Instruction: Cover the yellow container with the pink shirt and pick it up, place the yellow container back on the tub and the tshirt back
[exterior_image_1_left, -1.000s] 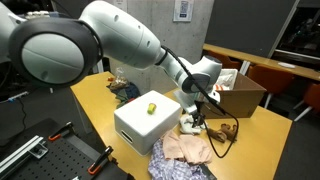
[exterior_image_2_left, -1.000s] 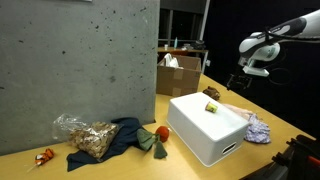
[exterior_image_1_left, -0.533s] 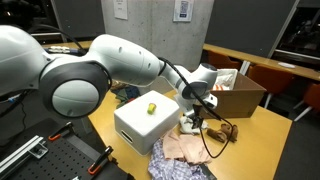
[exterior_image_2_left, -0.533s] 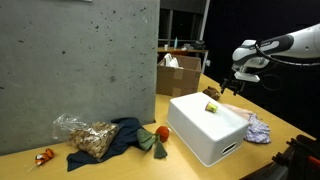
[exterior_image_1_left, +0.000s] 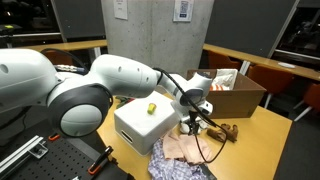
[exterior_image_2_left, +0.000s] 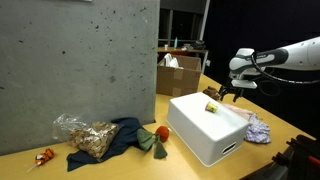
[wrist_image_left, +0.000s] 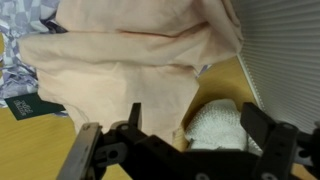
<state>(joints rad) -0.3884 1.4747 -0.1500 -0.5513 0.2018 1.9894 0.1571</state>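
Observation:
The pink shirt's folded end (wrist_image_left: 80, 76) lies down to my gripper's left in the wrist view, so my gripper descends that way next, clear of the white knitted cloth (wrist_image_left: 215, 125).
A small yellow container (exterior_image_1_left: 151, 106) stands on top of the white tub (exterior_image_1_left: 140, 127); it also shows in an exterior view (exterior_image_2_left: 211, 106) on the tub (exterior_image_2_left: 205, 132). The pink shirt (exterior_image_1_left: 187, 147) lies crumpled on the table beside the tub and fills the upper wrist view (wrist_image_left: 120, 60). My gripper (exterior_image_1_left: 193, 118) hangs open above the shirt's edge, right of the tub; in the wrist view (wrist_image_left: 185, 140) its fingers are spread and empty over a white knitted cloth (wrist_image_left: 215, 125). It also shows in an exterior view (exterior_image_2_left: 228, 92).
A cardboard box (exterior_image_1_left: 232, 92) stands behind the gripper. A patterned blue cloth (exterior_image_1_left: 172, 165) lies under the shirt. A grey partition (exterior_image_2_left: 75, 60), a bag of snacks (exterior_image_2_left: 85, 137), a dark cloth (exterior_image_2_left: 120, 135) and small toys (exterior_image_2_left: 152, 137) sit beside the tub.
The arm has swung in and lowered, bringing the gripper down closer to the table and the pink shirt beside the tub. The yellow container has not moved.

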